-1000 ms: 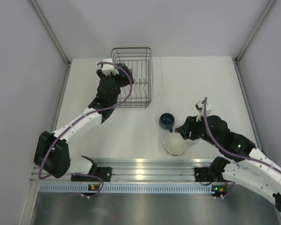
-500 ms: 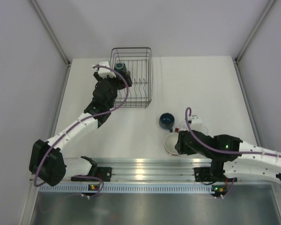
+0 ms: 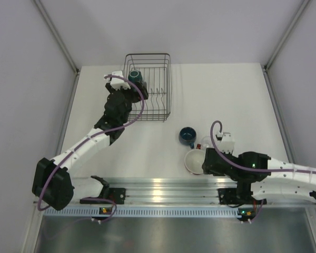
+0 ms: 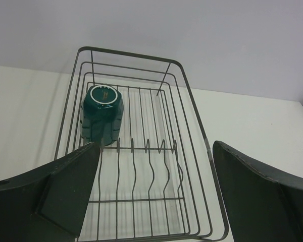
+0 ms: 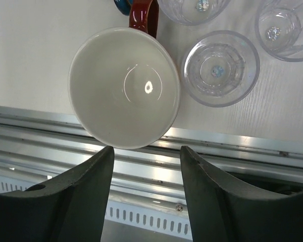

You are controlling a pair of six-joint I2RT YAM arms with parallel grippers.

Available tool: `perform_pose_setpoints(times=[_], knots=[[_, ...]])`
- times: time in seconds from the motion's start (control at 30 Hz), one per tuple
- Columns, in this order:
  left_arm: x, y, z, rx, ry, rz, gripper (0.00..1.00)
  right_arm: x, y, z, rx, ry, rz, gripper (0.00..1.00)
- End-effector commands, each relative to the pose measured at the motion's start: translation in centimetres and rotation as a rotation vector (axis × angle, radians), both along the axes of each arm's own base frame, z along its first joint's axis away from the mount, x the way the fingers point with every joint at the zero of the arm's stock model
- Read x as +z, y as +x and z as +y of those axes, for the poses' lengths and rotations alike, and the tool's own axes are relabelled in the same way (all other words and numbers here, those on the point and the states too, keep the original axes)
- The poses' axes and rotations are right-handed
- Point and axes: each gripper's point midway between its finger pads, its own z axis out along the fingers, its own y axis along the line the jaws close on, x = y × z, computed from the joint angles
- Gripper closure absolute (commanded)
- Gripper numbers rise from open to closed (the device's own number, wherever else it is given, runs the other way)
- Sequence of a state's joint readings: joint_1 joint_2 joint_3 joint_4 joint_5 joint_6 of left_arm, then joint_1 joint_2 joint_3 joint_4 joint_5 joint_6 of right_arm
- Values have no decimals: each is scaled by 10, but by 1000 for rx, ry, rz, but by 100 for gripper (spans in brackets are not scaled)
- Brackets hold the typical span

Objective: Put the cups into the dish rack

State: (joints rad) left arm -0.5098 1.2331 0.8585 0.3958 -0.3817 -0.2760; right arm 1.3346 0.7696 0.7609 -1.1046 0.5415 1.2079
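My right gripper needs to lower its open fingers down and outward next, one on each side of the red cup's rim (image 3: 204,158) (image 5: 177,107) beside the glasses, because the red cup's opening is wider than they are.
The dish rack (image 3: 157,89) stands at the back left, and its rim shows in the left wrist view (image 4: 192,101). The teal mug (image 4: 102,113) sits upside down in its far left corner (image 3: 135,77). My left gripper (image 4: 156,201) is open and empty at the rack's near left end. The big red cup (image 5: 123,93), white inside, stands upright by the near edge (image 3: 194,161). My right gripper (image 5: 146,156) is open above its near rim, holding nothing. The dark-blue cup (image 3: 187,136) stands behind it. Three clear glasses (image 5: 219,68) stand to the cup's right.
An aluminium rail (image 5: 217,151) runs along the table's near edge, right under my right fingers. The rack's row of upright prongs (image 4: 146,146) crosses its middle. White walls close the table at the back and sides.
My left gripper has drawn back from the rack, leaving the teal mug in it. My right arm has swung toward the near edge and now hovers over the red cup's near rim.
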Motion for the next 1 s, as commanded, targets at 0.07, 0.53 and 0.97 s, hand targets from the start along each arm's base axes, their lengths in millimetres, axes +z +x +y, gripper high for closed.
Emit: perform_pose_setpoints(times=[0.07,0.53,0.97], knots=[[12,-5,-2,-13,-32,-35,1,-1,3,-2,-44,6,-22,43],[10,-4,-2,-15,-33,-31,1,-19,11,11,-48,4,-53,41],[8,-8,-1,-17,-35,-29,1,-31,19,17,-56,7,-48,41]])
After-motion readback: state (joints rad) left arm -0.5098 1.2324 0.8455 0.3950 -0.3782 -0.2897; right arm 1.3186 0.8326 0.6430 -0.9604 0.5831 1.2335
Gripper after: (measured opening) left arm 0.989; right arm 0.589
